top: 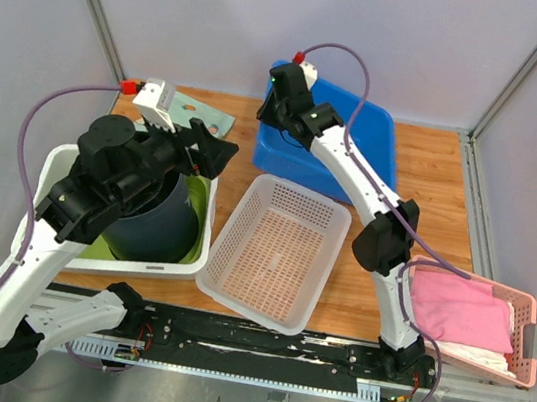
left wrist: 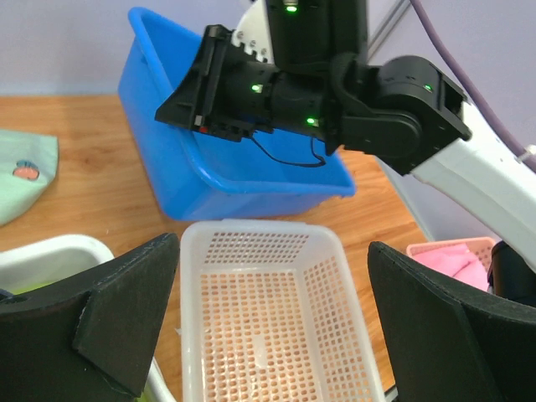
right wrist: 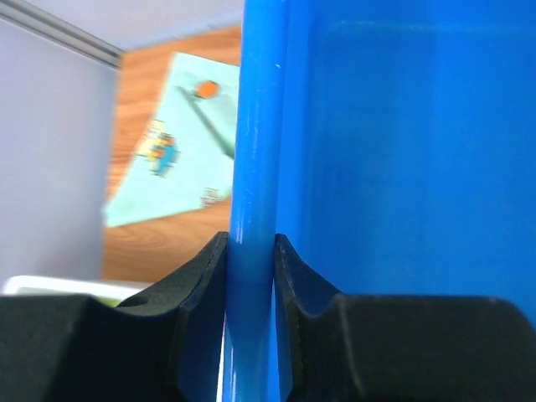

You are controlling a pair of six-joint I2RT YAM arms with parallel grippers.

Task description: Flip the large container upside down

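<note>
The robot's right gripper needs to lift the container's rim, swing to the right in the top view and release the rim while still high above the tabletop, because the container (top: pixel 371 136) stands open-side up.
The large blue container (top: pixel 371 136) is held tilted at the back of the table, its left side lifted; it also shows in the left wrist view (left wrist: pixel 243 180) and fills much of the right wrist view (right wrist: pixel 402 151). My right gripper (top: pixel 274 111) is shut on its left rim, one finger inside the wall and one outside (right wrist: pixel 251 243). That gripper also shows in the left wrist view (left wrist: pixel 197 100). My left gripper (top: pixel 217 153) is open and empty, hovering left of the blue container, with the white basket seen between its fingers (left wrist: pixel 272 243).
A white perforated basket (top: pixel 234 226) sits mid-table in front of the blue container (left wrist: pixel 194 276). A white bin (top: pixel 57 164) at left holds a dark pot (top: pixel 159 220). A pink basket (top: pixel 520 345) with pink cloth is at right. A pale green cloth (top: pixel 201 112) lies at the back left.
</note>
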